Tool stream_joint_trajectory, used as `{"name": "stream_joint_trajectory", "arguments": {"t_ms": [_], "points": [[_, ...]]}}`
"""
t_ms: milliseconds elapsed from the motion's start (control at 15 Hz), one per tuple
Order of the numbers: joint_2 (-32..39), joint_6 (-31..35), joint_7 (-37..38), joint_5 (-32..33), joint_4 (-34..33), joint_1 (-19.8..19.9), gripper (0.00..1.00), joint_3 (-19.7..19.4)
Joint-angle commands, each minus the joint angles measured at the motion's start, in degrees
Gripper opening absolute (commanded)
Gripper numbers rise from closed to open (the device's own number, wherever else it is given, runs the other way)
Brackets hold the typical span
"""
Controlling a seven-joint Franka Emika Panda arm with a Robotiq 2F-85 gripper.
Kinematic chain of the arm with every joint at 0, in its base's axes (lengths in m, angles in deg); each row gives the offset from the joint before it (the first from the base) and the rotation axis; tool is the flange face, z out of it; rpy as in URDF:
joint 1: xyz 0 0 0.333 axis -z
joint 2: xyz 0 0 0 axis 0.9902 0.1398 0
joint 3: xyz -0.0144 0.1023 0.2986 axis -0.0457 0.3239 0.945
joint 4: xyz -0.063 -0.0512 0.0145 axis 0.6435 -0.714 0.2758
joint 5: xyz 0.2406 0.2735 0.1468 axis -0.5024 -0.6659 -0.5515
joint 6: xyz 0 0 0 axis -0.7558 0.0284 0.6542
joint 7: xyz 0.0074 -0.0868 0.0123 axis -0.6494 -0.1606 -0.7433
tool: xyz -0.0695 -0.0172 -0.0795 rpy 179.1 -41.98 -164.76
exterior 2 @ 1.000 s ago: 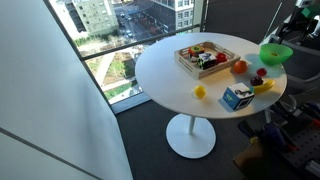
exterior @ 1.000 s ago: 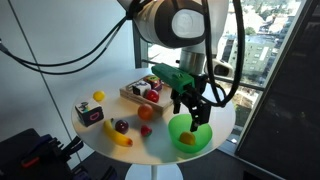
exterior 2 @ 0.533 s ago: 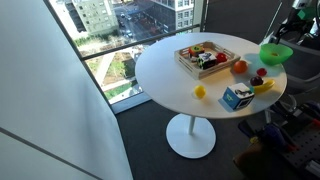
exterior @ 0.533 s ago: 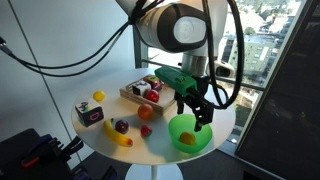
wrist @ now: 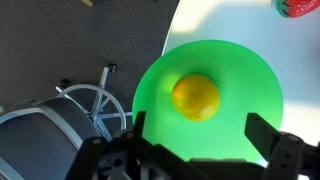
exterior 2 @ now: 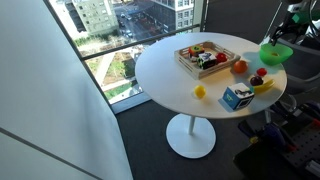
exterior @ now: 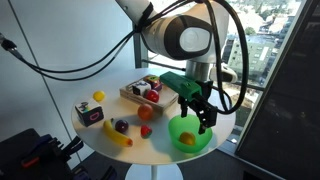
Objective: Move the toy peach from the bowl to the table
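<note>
My gripper is open above the toy peach (exterior: 187,140) (wrist: 196,96) in the bowl, so next it needs to go down past the bowl's green rim until its fingers are on either side of the peach, and close.
The toy peach (wrist: 196,96), round and orange-yellow, lies inside the bright green bowl (wrist: 252,80). In an exterior view the peach (exterior: 187,140) shows in the bowl (exterior: 190,133) near the edge of the round white table (exterior: 160,140). The bowl also shows at the far edge in the other view (exterior 2: 274,53). My gripper (exterior: 197,112) hangs just above the bowl, open and empty. In the wrist view its fingers (wrist: 198,128) straddle the bowl's lower part, with the peach just ahead of them.
A wooden tray (exterior: 143,92) of toy food stands at the back. A red fruit (exterior: 146,113), a small orange ball (exterior: 144,130), a banana (exterior: 120,137), a dark plum (exterior: 121,126), a box (exterior: 90,114) and a lemon (exterior: 98,97) lie on the table. A window lies behind.
My gripper has shifted slightly over the bowl and come a little lower. The peach and bowl have not moved.
</note>
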Motion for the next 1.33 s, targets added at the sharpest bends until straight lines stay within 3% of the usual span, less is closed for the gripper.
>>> {"name": "stream_joint_trajectory", "arguments": {"t_ms": [0,1267], "points": [[2.12,0.24,-0.28,-0.68,-2.43,0.46,1.00,0.48],[6.76,5.73,-2.67,-1.09,-2.18,1.24,1.00,2.49]]}}
